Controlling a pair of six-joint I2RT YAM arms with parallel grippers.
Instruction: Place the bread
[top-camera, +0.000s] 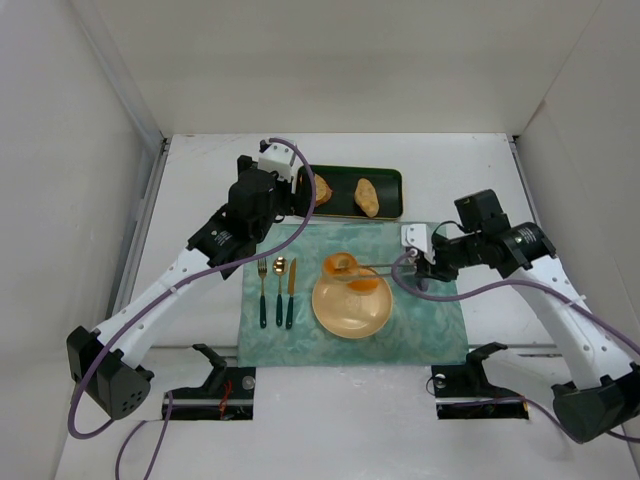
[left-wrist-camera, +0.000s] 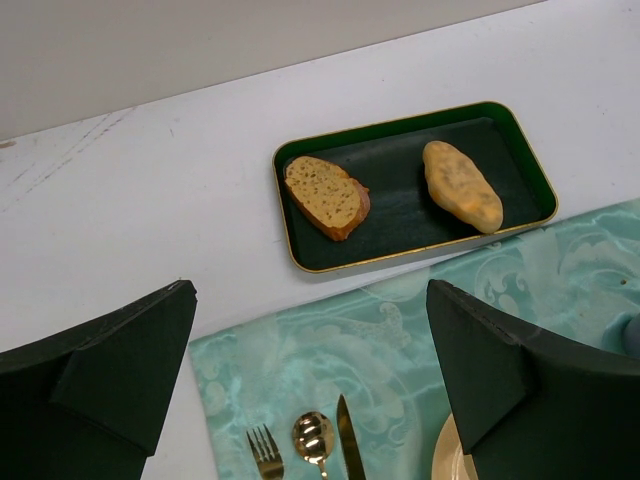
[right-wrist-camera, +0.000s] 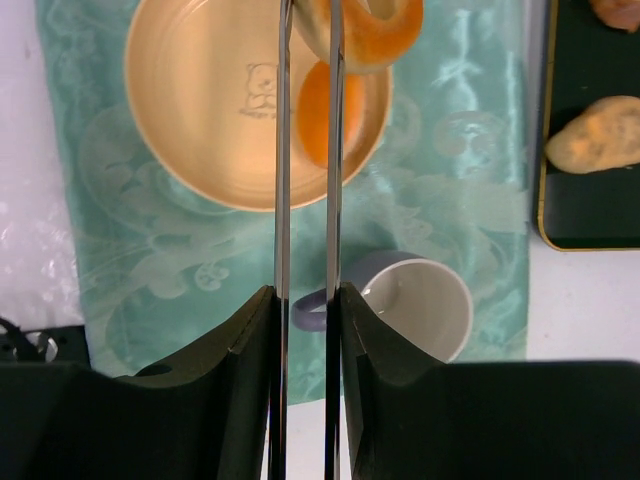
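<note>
I will next move the bagel in my right gripper back and down from the plate's far rim onto the plate's near part (top-camera: 350, 312) (right-wrist-camera: 205, 92), where the bun leaves room.
My right gripper (top-camera: 428, 262) (right-wrist-camera: 305, 300) is shut on a pair of metal tongs (right-wrist-camera: 282, 150), whose tips reach left to the tan plate (top-camera: 345, 318) (right-wrist-camera: 190, 120). The tong tips pinch the golden-brown bagel (top-camera: 341, 265) (right-wrist-camera: 375, 30) at the plate's far rim. The orange-brown bun (top-camera: 364, 284) (right-wrist-camera: 312, 115) lies in the plate just beside the bagel. My left gripper (top-camera: 268, 200) (left-wrist-camera: 310, 380) is open and empty, hovering above the teal mat's back-left corner, near the green tray.
A green tray (top-camera: 390, 180) (left-wrist-camera: 400, 215) at the back holds a slice of bread and a paler roll (left-wrist-camera: 325, 195) (left-wrist-camera: 460, 185). A gold fork (top-camera: 262, 290), spoon (top-camera: 279, 288) and knife (top-camera: 291, 290) lie on the teal mat (top-camera: 430, 330). A purple mug (right-wrist-camera: 415, 305) stands below my right gripper.
</note>
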